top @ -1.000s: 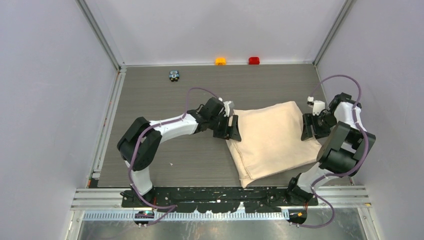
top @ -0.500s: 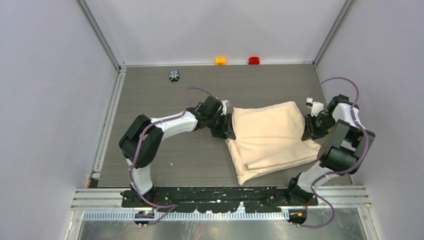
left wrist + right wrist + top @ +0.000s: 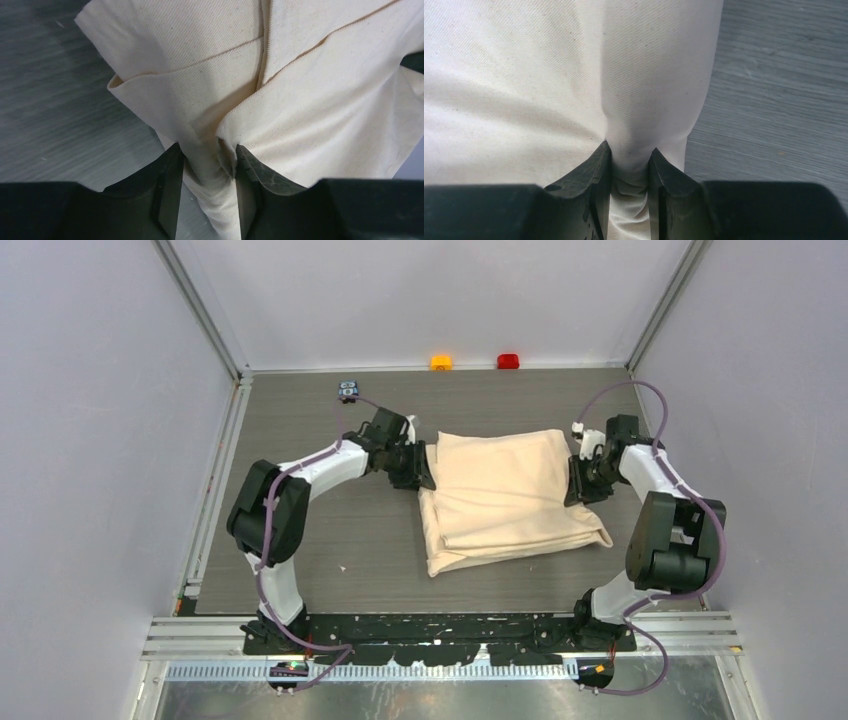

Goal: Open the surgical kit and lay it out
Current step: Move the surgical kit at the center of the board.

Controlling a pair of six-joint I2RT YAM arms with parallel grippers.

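The fold of the cloth wrap in my right gripper should slide outward next, to its left in the top view, toward bare tabletop before the red button point(image 3: 506, 401). Then I will let go of it.
The beige cloth wrap point(image 3: 505, 495) lies folded shut in the middle of the table. My left gripper point(image 3: 425, 468) is shut on a bunched fold at its left edge, seen pinched between the jaws in the left wrist view point(image 3: 209, 165). My right gripper point(image 3: 574, 487) is shut on a fold at its right edge, also seen in the right wrist view point(image 3: 630, 167). The wrap fills both wrist views point(image 3: 300, 100) point(image 3: 524, 75). The steel tray, the instruments and the packet are hidden inside or out of view.
A tiny black-and-blue block point(image 3: 348, 390) sits at the far left of the table. An orange button point(image 3: 441, 362) and a red button point(image 3: 508, 361) stand at the back wall. Grey walls close in both sides.
Both grippers have moved away from me and to the left, dragging the wrap with them. The wrap now lies further back, more centred and squarer to the table.
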